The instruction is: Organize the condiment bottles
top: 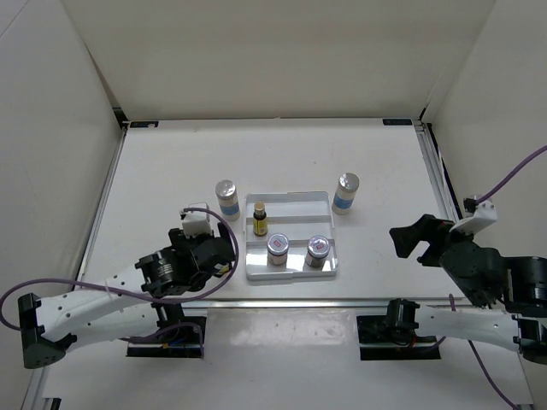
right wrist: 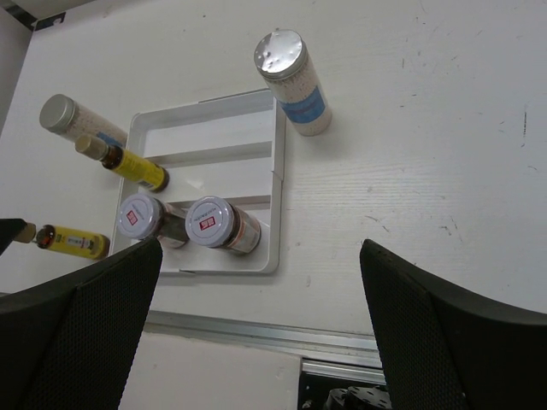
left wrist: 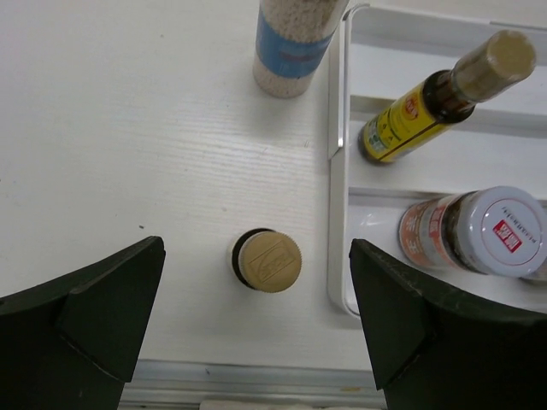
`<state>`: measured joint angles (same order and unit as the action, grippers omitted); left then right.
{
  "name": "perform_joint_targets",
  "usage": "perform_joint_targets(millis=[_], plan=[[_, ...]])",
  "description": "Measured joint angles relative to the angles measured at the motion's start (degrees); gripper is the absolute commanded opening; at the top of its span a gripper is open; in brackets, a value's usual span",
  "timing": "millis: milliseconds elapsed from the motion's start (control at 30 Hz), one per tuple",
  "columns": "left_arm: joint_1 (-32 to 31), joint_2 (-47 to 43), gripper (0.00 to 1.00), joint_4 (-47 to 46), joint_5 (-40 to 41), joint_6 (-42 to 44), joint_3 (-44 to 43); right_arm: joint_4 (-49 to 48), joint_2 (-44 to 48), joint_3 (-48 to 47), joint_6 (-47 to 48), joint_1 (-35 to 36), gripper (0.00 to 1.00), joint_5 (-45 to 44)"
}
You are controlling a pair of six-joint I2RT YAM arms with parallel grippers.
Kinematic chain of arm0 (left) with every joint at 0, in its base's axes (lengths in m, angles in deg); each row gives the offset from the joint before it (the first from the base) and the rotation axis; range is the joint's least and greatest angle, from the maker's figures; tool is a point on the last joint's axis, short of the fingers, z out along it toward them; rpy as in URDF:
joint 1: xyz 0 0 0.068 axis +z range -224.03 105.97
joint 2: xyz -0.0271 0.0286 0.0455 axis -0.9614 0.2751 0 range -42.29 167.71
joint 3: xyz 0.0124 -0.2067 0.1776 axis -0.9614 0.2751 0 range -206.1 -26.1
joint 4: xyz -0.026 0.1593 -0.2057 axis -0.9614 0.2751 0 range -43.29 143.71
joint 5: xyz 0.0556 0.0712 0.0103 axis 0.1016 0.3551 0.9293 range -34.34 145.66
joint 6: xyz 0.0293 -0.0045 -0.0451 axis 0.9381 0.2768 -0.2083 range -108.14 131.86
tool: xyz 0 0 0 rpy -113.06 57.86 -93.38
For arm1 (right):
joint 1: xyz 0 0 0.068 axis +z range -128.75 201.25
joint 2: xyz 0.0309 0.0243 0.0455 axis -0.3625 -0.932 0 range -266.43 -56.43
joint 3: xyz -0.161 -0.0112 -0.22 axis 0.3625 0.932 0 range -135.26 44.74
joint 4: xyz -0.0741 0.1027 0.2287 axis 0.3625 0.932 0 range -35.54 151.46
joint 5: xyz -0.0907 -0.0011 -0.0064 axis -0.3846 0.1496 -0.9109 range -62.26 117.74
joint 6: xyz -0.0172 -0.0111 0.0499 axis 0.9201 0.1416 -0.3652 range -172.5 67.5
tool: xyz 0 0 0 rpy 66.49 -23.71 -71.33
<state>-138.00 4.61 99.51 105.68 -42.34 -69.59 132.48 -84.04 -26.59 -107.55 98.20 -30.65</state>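
Observation:
Next, my left gripper moves down around the brown cap (left wrist: 270,261) and closes, since the cap sits below it, between its open fingers in the wrist view.
The white ridged tray (top: 292,202) holds one tiny yellow brown-capped bottle (top: 260,219) in its middle slot. Two short jars (top: 278,248) (top: 318,250) with red-marked silver lids stand in its front slot. Two tall silver-lidded bottles stand on the table, one left of the tray (top: 226,199) and one right of it (top: 346,192). My left gripper (left wrist: 256,290) is open above the second tiny yellow bottle (left wrist: 269,260), which stands upright just left of the tray rim (left wrist: 338,213). My right gripper (top: 410,242) is open and empty, right of the tray.
White walls enclose the table on three sides. A metal rail (right wrist: 256,329) runs along the near table edge. In the right wrist view the tray (right wrist: 248,145) lies to the left, with bare table under the gripper (right wrist: 261,248).

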Motion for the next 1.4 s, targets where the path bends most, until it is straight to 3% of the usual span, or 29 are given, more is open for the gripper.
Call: perform_joint_targets(millis=[367,533,600,733,967,1167,1400], plan=[[-3.52,3.10,0.97,-5.18,5.90,-4.81,6.32,-0.02,-2.21,0.00,0.24,0.00,1.00,0.00],[-4.92,3.28,0.88,-7.04,8.39,-5.07,7.63,-0.04,-0.28,0.00,0.39,0.00,1.00,0.02],[-5.05,3.65,0.79,-8.31,9.66,-4.72,7.63,-0.04,1.03,0.00,0.44,0.00,1.00,0.00],[-5.11,6.32,0.42,-9.68,11.17,-4.26,7.21,-0.02,3.39,0.00,0.42,0.00,1.00,0.00],[-5.46,10.60,0.12,-9.84,10.97,-3.85,4.68,0.00,7.13,0.00,0.09,0.00,1.00,-0.02],[-7.54,11.17,0.11,-8.92,10.21,2.08,-3.08,0.00,6.29,0.00,-0.02,0.00,1.00,0.00],[-8.50,11.58,0.11,-8.63,10.23,15.17,-25.31,-0.02,4.35,0.00,0.00,0.00,1.00,0.00]])
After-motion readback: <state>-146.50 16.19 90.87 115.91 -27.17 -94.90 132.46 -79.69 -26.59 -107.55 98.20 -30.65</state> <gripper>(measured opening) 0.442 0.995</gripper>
